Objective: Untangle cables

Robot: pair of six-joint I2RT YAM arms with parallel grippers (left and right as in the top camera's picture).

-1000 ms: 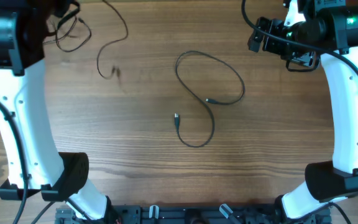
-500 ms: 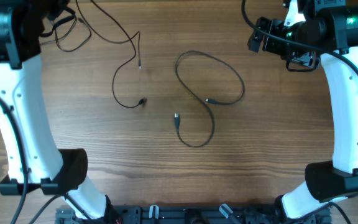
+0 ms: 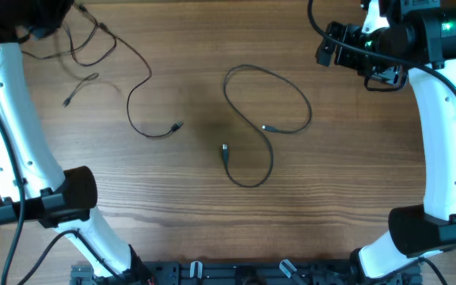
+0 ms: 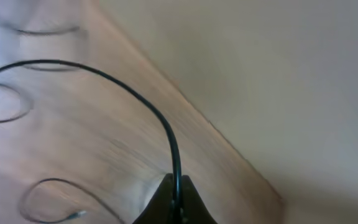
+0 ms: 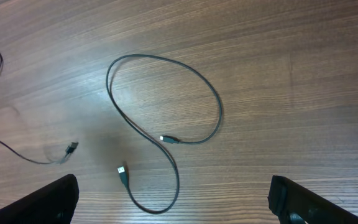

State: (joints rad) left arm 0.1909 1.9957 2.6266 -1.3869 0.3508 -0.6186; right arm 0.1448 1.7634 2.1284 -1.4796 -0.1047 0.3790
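My left gripper holds the thin cable, which lies across other pieces of cable. Next it should move down, back and to the left in the overhead view, and let go of the thin cable on the tabletop.
A black cable [image 3: 308,104] lies in a loose loop at the table's centre, with one plug end near the cable's middle and the other outside the loop, toward the front left; it also shows in the right wrist view [image 5: 219,106]. A thinner black cable [image 3: 135,66] runs from the top left corner down to a plug [image 3: 176,126]. Another strand ends at a plug [image 3: 69,100] near a small tangle [image 3: 85,47]. My left gripper [image 4: 178,200] is shut on the thin cable and held high at the top left corner [image 3: 50,12]. My right gripper [image 5: 174,202] is open and empty, raised at the top right [image 3: 345,46].
The wooden table [image 3: 355,182] ends at a far edge seen in the left wrist view [image 4: 229,140], with a plain wall beyond. The arm bases stand at the front left [image 3: 74,198] and front right [image 3: 418,229].
My left arm has moved down and to the left, dragging the thin cable leftward. Its plug has moved right and toward the front and a second plug end has come free near the tangle. The right arm has not moved.
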